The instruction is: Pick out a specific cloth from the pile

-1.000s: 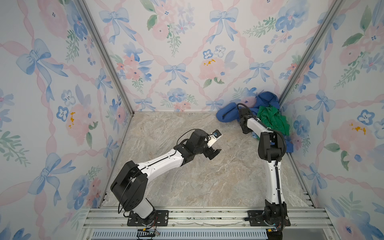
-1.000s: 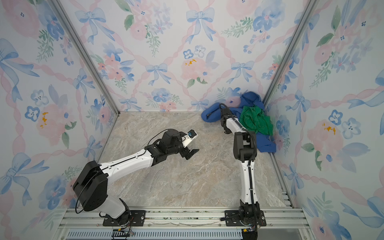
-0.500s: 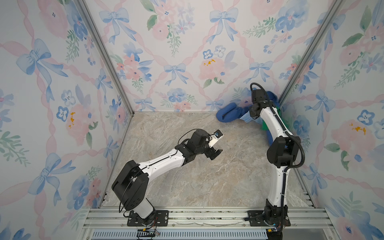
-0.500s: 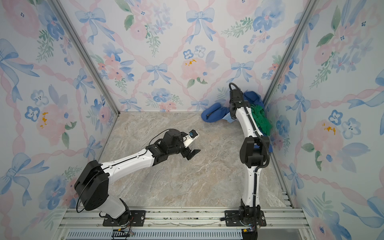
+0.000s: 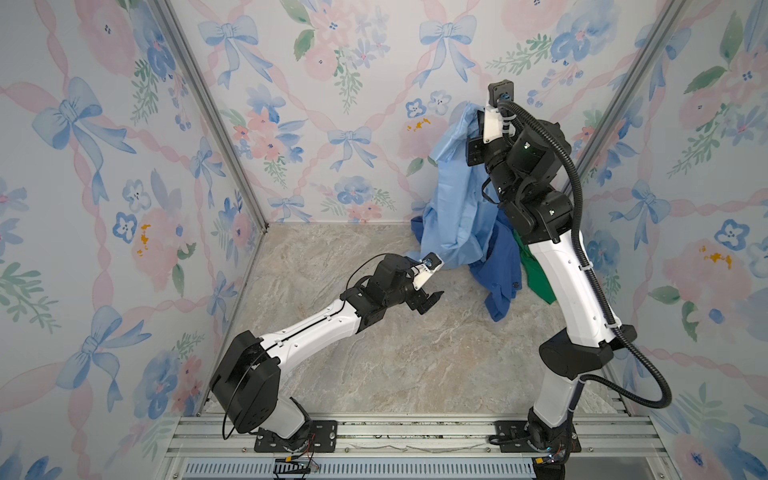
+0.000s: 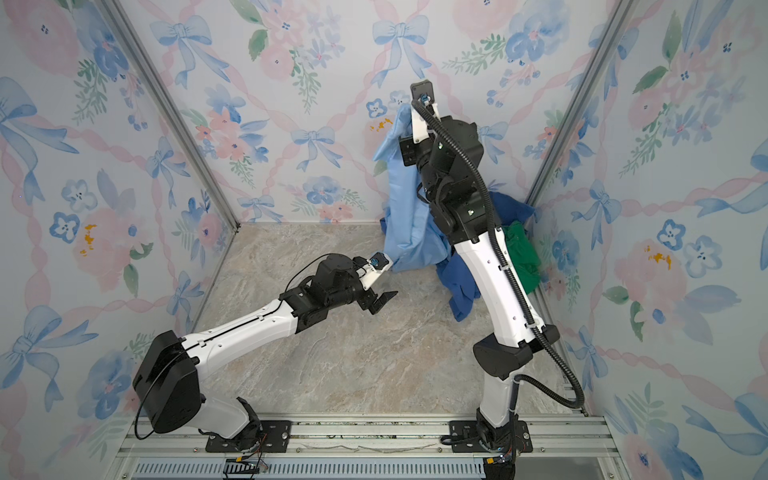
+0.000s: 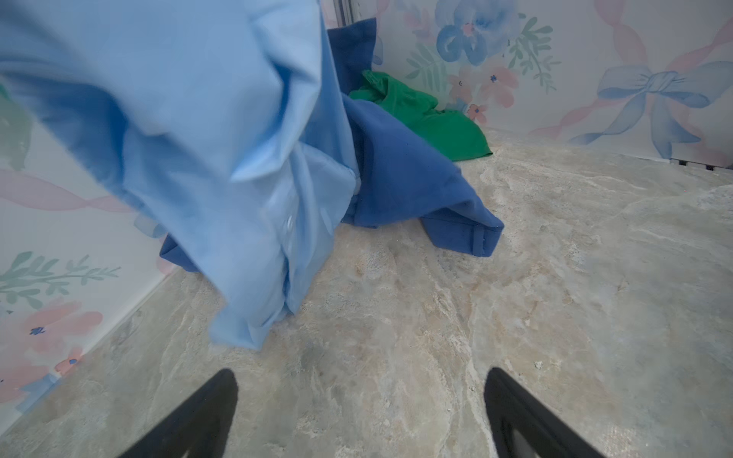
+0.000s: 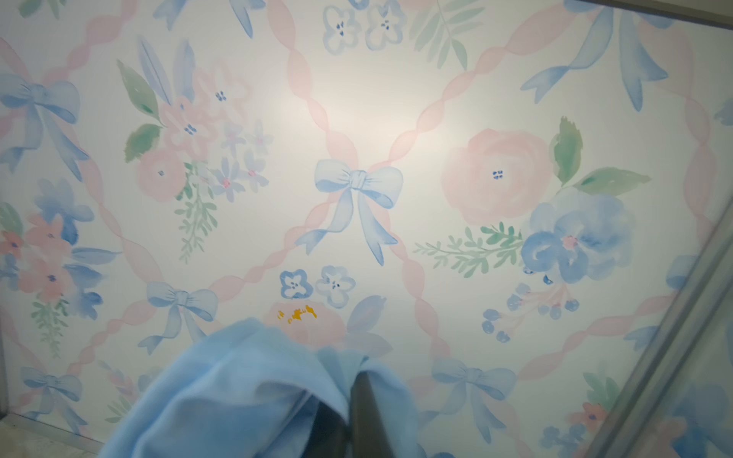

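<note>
My right gripper should lower the cloth's top, already clear of the pile, and release it on the floor beside the royal-blue garment (image 5: pixel 498 270), which is below the gripper.
My right gripper (image 5: pixel 477 121) is raised high against the back wall and shut on the top of the cloth (image 5: pixel 457 199), a pale sky-blue garment. The cloth hangs down from it, its lower end near the floor beside the pile. In the right wrist view the cloth (image 8: pixel 238 388) bunches over the closed dark fingers (image 8: pixel 363 412). On the floor in the back right corner, the rest of the pile is a royal-blue garment (image 5: pixel 498 270) and a bright green cloth (image 5: pixel 538 276). My left gripper (image 5: pixel 430 300) hovers low over the floor just left of the hanging cloth, open and empty.
Floral walls close in the marbled floor (image 5: pixel 395 353) on three sides, with metal corner posts (image 5: pixel 216 124). A metal rail (image 5: pixel 395 432) carrying both arm bases runs along the front. In the left wrist view the royal-blue garment (image 7: pixel 404 174) and green cloth (image 7: pixel 428 115) lie by the wall.
The right arm has risen from the pile on the floor to high up the back wall, pulling the pale blue cloth up with it. The left arm has barely moved.
</note>
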